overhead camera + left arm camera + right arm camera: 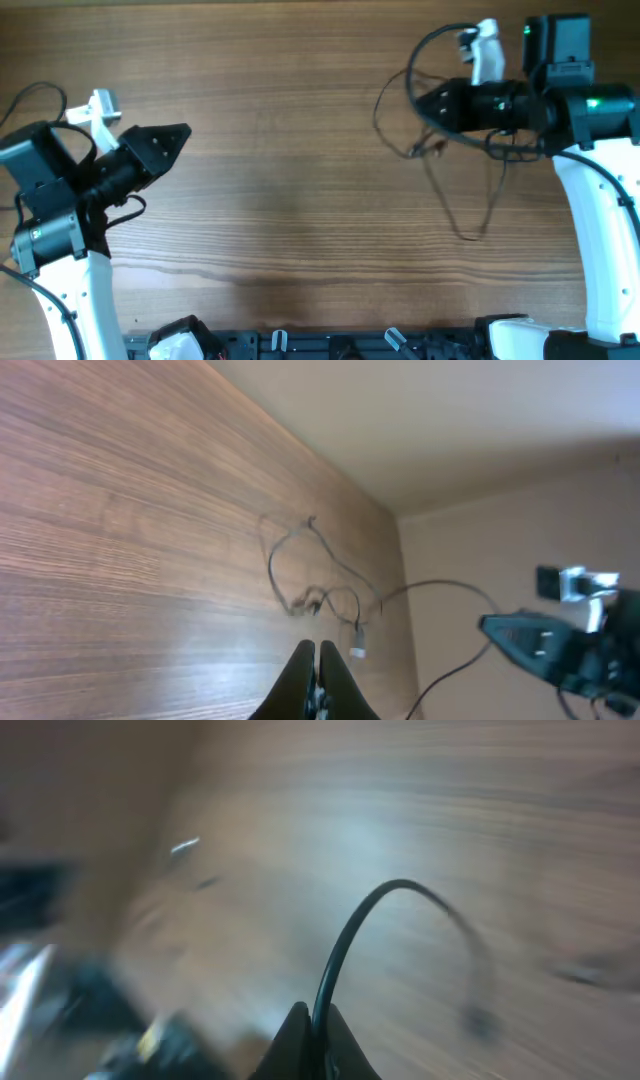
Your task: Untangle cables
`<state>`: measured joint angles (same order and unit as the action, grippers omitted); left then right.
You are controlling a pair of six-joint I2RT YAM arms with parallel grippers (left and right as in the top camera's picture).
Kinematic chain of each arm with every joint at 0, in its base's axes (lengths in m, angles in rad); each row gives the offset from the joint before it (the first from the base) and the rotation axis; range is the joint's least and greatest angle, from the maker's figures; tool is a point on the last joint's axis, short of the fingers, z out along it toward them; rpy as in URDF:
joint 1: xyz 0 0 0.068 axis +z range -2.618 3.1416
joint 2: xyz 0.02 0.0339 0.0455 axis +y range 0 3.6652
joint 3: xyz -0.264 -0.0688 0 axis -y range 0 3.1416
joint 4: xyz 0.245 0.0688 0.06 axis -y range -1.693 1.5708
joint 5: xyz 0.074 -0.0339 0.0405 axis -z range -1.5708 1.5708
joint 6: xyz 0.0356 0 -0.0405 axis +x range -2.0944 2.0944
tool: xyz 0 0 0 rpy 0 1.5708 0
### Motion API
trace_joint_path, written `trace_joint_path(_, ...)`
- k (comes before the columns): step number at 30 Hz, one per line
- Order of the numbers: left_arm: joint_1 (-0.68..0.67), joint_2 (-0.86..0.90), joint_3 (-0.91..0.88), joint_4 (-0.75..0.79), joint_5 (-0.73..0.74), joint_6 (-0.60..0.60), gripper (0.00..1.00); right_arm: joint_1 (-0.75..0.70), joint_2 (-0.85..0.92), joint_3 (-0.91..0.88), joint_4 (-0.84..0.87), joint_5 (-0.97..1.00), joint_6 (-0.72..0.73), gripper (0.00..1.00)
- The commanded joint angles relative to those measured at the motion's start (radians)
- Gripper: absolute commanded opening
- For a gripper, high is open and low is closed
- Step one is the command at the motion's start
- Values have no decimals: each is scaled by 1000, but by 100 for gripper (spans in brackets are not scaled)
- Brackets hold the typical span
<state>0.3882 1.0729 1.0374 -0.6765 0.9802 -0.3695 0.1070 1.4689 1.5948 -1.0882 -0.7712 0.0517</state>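
Next, my left gripper will move across toward the cables and open its empty fingers, since the cables lie far from it, to the right in the overhead view.
The thin black cables (pixel 424 149) lie at the far right of the wooden table, with a loop near my right gripper, a small knot, and a long strand running toward the front. My right gripper (pixel 418 100) is over the loop. In the blurred right wrist view it (pixel 318 1012) is shut on a black cable (pixel 400 888) that arcs up out of the jaws. My left gripper (pixel 183 131) is at the far left, near another thin black cable, shut and empty. In the left wrist view its fingers (pixel 318 655) point toward the tangle (pixel 300 575) and a white plug end (pixel 357 652).
The wooden table (pixel 280 190) spans the view. The right arm (pixel 560 640) shows past the table's far edge in the left wrist view. Thicker arm wiring runs beside each arm. Black hardware (pixel 330 345) lines the front edge.
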Motion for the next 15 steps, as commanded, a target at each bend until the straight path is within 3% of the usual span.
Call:
trace_joint_path(1, -69, -13, 16, 0, -2, 104, 4, 34, -45, 97, 43, -442, -154, 4)
trace_joint_path(2, -87, -13, 16, 0, -2, 116, 4, 34, -56, 105, 85, -458, -115, 4)
trace_joint_path(3, -125, -13, 16, 0, -2, 131, 4, 34, -80, 107, 207, -371, 129, 4)
trace_joint_path(7, -202, -8, 16, -1, -6, 131, 6, 34, -112, 107, 327, -228, 402, 4)
trace_joint_path(15, -370, 27, 16, 16, 6, 201, 51, 47, -168, 107, 452, -146, 605, 4)
